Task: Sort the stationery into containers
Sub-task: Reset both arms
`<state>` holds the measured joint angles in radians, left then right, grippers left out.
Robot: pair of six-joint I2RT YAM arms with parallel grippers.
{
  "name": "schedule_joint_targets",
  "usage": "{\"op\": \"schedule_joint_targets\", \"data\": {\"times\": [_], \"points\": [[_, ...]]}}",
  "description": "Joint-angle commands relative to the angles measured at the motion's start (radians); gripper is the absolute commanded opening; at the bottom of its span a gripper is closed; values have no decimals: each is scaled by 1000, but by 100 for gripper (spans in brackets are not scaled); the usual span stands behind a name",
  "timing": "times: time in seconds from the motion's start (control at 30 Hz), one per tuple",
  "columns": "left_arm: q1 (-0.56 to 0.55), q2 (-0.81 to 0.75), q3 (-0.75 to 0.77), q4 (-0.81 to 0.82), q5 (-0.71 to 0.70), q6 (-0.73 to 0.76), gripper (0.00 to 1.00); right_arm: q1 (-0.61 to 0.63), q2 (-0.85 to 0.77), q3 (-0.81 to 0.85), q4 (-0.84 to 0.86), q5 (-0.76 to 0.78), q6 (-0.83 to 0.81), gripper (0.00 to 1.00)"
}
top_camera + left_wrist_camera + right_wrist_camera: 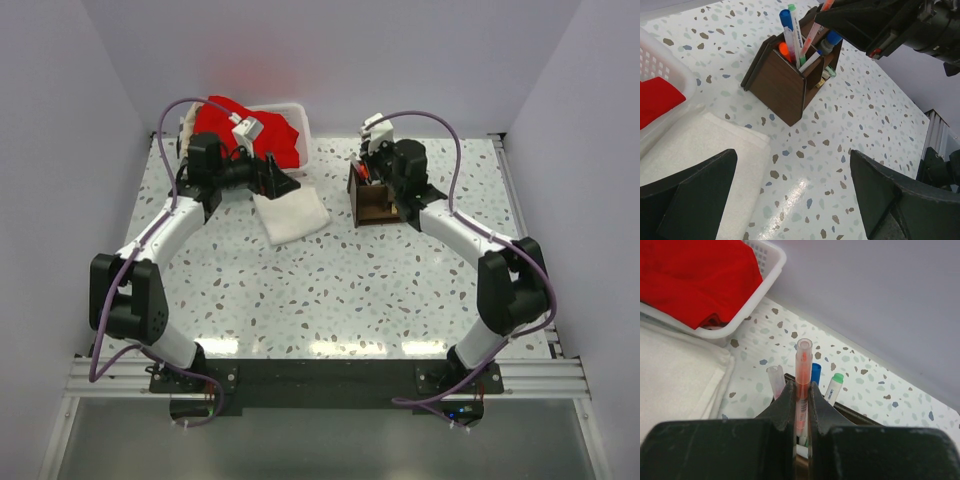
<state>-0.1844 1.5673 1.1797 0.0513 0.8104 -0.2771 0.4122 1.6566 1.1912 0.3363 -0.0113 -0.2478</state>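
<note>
My right gripper is holding the upright orange-red marker and will next lower it toward the organizer's pen section [364, 174] [803, 440] and let go there, since other pens already stand in it.
The dark brown wooden organizer [372, 196] stands at the back right of the table; it also shows in the left wrist view [785, 82], holding blue, green and orange-tipped pens. My right gripper [800, 390] is shut on an orange-red marker [803, 365] and holds it upright over the organizer, beside a pink pen [775, 381], a blue pen [815, 374] and a green-capped pen [835, 386]. My left gripper [790, 200] is open and empty, high over the table next to the folded white cloth [291, 214].
A white plastic basket [296, 120] with a red cloth [240, 125] stands at the back, just behind my left gripper. The folded white cloth [695, 150] lies in front of it. White walls close in the table on three sides.
</note>
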Motion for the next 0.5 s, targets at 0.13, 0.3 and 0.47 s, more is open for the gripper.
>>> {"op": "schedule_joint_targets", "data": {"times": [0.13, 0.3, 0.47], "points": [[3, 26, 21, 45, 26, -10, 100, -32, 46, 58, 55, 20, 12, 0], [3, 37, 24, 51, 27, -13, 100, -33, 35, 4, 55, 20, 36, 0], [3, 43, 21, 56, 29, -19, 100, -32, 34, -39, 47, 24, 45, 0]]}}
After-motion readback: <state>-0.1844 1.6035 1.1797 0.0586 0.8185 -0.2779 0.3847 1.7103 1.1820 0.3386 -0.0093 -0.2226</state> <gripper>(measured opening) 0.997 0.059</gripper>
